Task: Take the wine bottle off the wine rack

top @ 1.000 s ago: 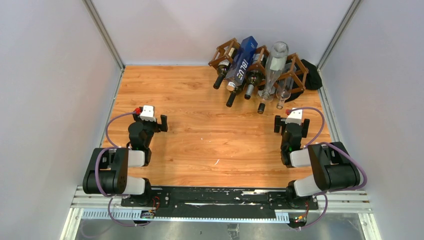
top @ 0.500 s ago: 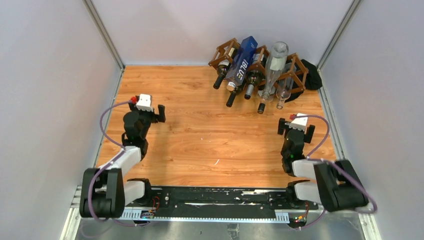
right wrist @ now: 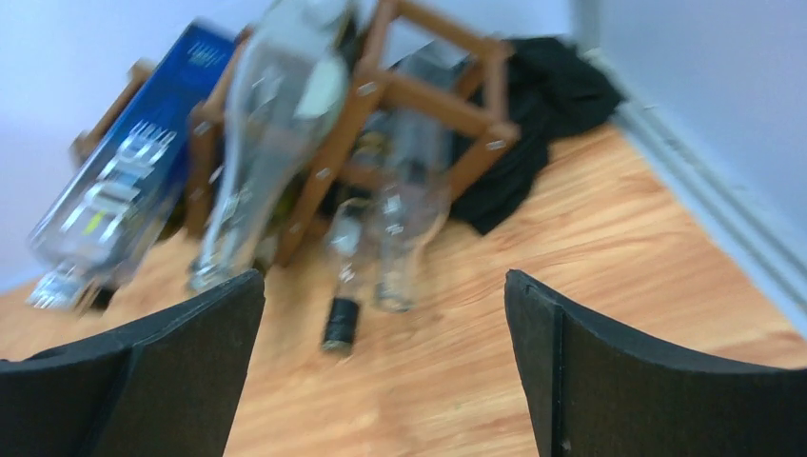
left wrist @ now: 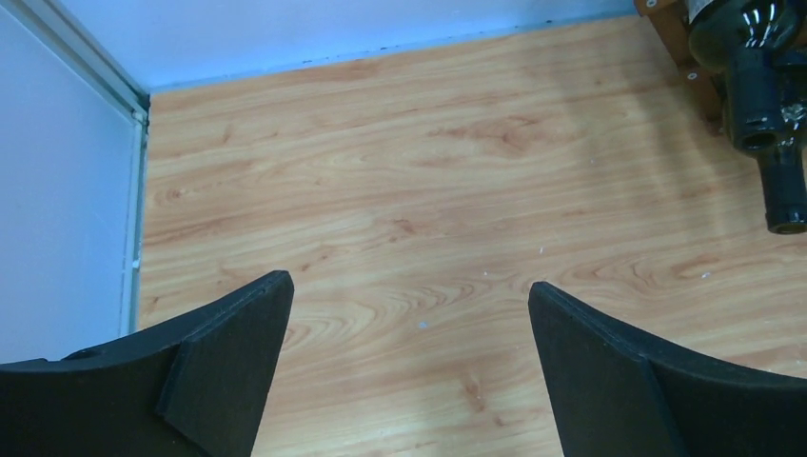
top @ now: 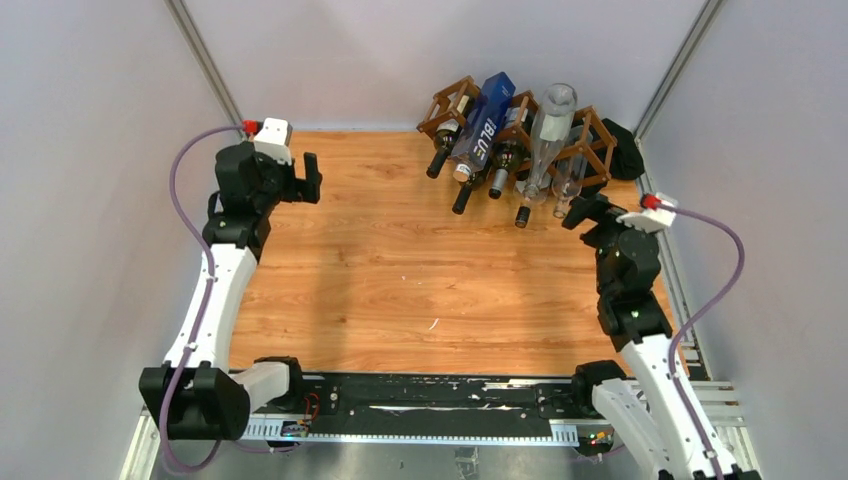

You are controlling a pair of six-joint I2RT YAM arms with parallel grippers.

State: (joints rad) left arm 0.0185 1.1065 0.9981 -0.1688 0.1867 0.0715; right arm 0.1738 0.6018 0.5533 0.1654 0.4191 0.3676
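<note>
The blue bottle's middle (top: 485, 124) (right wrist: 135, 157) lies uncovered on top of the rack, so my right gripper needs to move outward and to the left in the top view and turn so its fingers go on either side of it.
The dark brown lattice wine rack (top: 517, 112) stands at the back right of the table and holds several bottles with their necks toward me: dark wine bottles (top: 441, 157), a blue bottle (top: 484, 124) and a tall clear bottle (top: 546, 137). My right gripper (top: 583, 212) is open and empty, just in front of the rack's right end. In the right wrist view, blurred, the rack (right wrist: 419, 95) and clear bottle (right wrist: 276, 124) lie beyond the open gripper (right wrist: 383, 278). My left gripper (top: 308, 180) is open and empty at the back left. In its wrist view (left wrist: 409, 286), a dark bottle (left wrist: 761, 67) shows at the top right.
A black cloth (top: 622, 150) lies behind the rack's right end, also in the right wrist view (right wrist: 542, 124). Grey walls close in the wooden table (top: 400, 270) on the left, back and right. A small clear bottle (right wrist: 409, 219) and a black-capped neck (right wrist: 343, 319) reach the floor.
Both arms have stretched out from near their bases. The left gripper moved to the back left corner. The right gripper moved up to the rack's right end. Both stayed open.
</note>
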